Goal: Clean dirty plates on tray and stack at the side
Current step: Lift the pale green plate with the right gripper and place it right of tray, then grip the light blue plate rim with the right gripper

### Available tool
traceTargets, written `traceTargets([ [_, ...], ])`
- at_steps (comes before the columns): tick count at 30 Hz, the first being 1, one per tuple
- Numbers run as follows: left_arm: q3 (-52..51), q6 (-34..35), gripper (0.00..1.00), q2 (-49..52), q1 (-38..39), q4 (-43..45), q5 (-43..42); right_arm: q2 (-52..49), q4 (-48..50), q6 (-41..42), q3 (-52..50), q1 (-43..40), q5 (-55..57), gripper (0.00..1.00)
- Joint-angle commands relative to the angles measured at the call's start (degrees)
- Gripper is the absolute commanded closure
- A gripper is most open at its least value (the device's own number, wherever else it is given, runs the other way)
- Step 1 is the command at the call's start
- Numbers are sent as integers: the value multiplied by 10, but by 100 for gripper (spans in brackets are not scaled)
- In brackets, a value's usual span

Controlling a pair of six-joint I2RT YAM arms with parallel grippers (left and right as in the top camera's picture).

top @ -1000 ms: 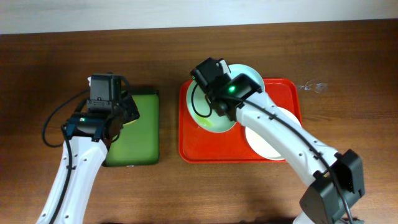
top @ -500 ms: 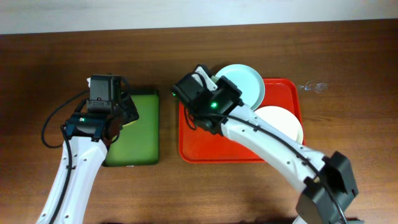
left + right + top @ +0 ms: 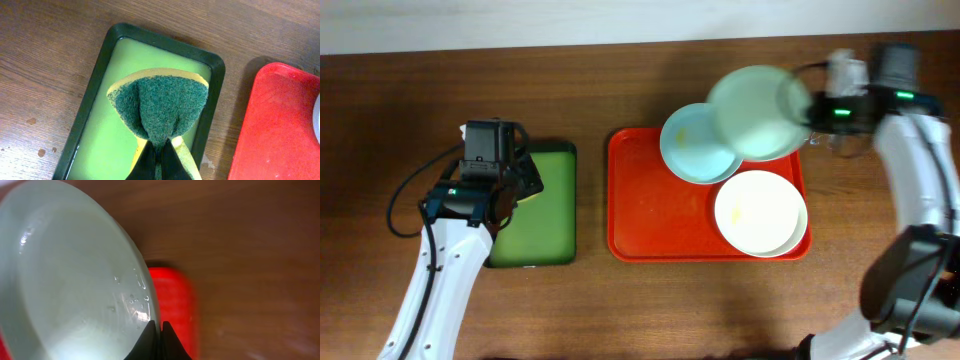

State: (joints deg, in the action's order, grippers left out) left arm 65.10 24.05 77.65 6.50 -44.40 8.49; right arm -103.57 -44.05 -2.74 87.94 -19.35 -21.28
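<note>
The right gripper lowers the clean plate next onto the wood beside the red tray, to its right in the overhead view, and releases.
My right gripper is shut on the rim of a pale mint plate and holds it tilted in the air over the back right of the red tray. In the right wrist view the fingertips pinch the plate's edge, with the tray below. A second mint plate lies at the tray's back. A cream-white plate with a faint yellow smear lies at its front right. My left gripper is shut on a green and yellow sponge.
The sponge hangs over a dark-rimmed green tray, which stands left of the red tray and also shows in the overhead view. A small clear object lies on the wood off the red tray's back right corner.
My right arm has swung from the red tray's left side to its back right, carrying a mint plate up with it. The left arm and sponge have not moved.
</note>
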Motion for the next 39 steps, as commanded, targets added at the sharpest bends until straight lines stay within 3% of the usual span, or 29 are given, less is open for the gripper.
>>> traceTargets([
  [1,6,1,100,18,-3,2,7,-35,9,71,4,-110,66,96],
  [4,6,1,100,19,-3,2,7,-110,10,77,4,-191,70,96],
  [7,6,1,100,19,-3,2,7,-188,12,73,4,-217,70,95],
  [8,6,1,100,19,-3,2,7,-191,12,70,5,-217,70,65],
  [9,6,1,100,19,-3,2,7,-187,11,62,6,-217,63,43],
  [10,6,1,100,19,-3,2,7,-180,0,62,15,-215,56,28],
  [13,6,1,100,19,-3,5,3,-84,-33,31,71,-164,-32,21],
  [15,6,1,100,19,-3,6,2,-33,-19,-64,72,-58,-32,16],
  [16,6,1,100,19,-3,7,2,-38,-15,-130,71,16,-31,7],
  [17,6,1,100,19,-3,9,2,-52,-15,-178,71,65,-26,7],
  [21,6,1,100,19,-3,10,2,-175,22,-193,71,217,171,13],
  [24,6,1,100,19,-3,13,2,-226,39,-187,71,225,159,18],
  [29,6,1,100,19,-3,19,-2,-252,38,-127,75,229,112,70],
  [30,6,1,100,19,-3,19,-2,-244,38,-97,76,230,111,92],
  [35,6,1,100,19,8,45,-80,-207,-75,-38,88,270,64,96],
  [39,6,2,100,39,48,94,-118,-202,-152,-38,87,332,40,96],
])
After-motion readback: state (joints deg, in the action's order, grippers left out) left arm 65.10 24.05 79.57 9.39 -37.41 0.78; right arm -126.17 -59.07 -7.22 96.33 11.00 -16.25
